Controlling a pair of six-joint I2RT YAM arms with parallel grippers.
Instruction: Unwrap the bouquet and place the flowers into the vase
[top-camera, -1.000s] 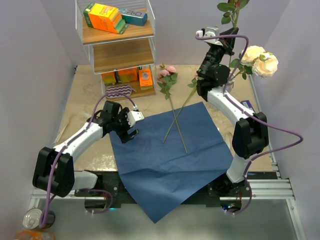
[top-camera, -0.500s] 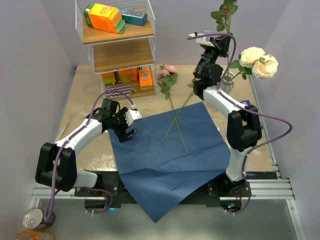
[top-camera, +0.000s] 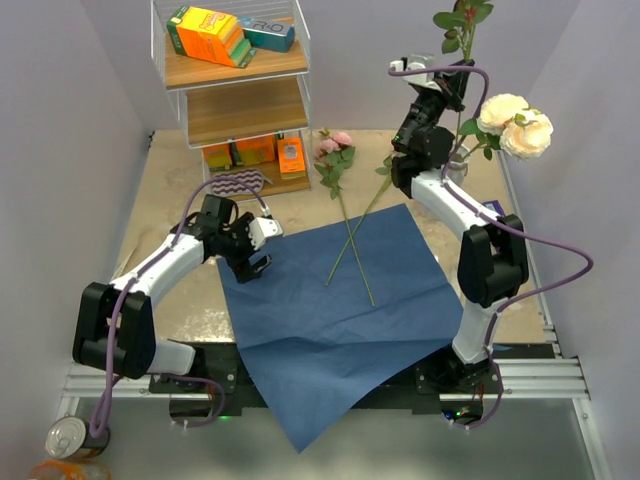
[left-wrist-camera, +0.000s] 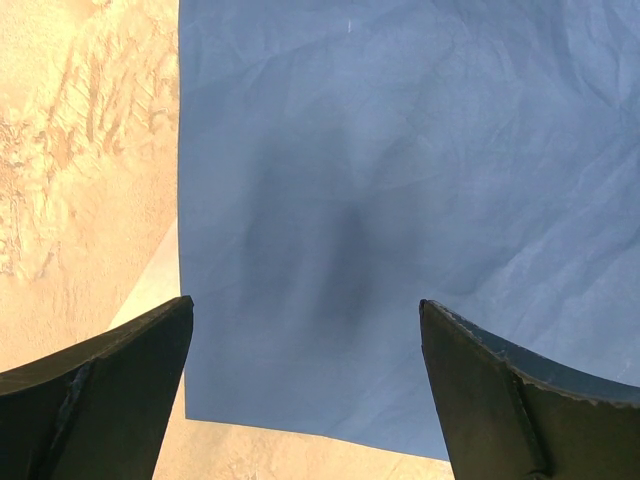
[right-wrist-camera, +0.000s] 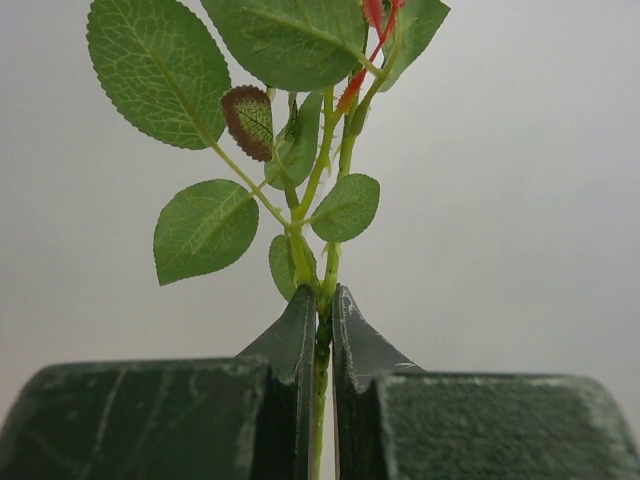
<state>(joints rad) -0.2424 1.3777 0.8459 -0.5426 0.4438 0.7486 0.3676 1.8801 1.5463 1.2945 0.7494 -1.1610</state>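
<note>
The green stem is held high, so I should next lower my right gripper toward the vase's opening (top-camera: 461, 156) below, then release the stem beside the cream roses.
The bouquet lies undone: its blue paper (top-camera: 330, 310) is spread flat, hanging over the near table edge. Two flowers (top-camera: 350, 235) lie crossed on it, their pink blooms (top-camera: 335, 142) on the sandy table beyond. My right gripper (top-camera: 452, 88) is raised high at the back right, shut on the green stem (right-wrist-camera: 320, 340) of another flower, leaves (right-wrist-camera: 200, 230) above the fingers. Below it stands the vase (top-camera: 456, 170), mostly hidden by the arm, holding cream roses (top-camera: 515, 122). My left gripper (top-camera: 256, 252) hovers open over the paper's (left-wrist-camera: 400, 150) left edge, nothing between its fingers (left-wrist-camera: 110, 380).
A wire shelf (top-camera: 235, 80) with orange and teal boxes stands at the back left. A purple patterned pouch (top-camera: 237, 182) lies on its bottom shelf. A purple box (top-camera: 495, 210) sits by the right arm. A tin can (top-camera: 65, 435) is off the table, bottom left.
My right gripper swung a little left with its flower, then back right above the vase. The left gripper has hardly moved. The paper's near corner shifted slightly left.
</note>
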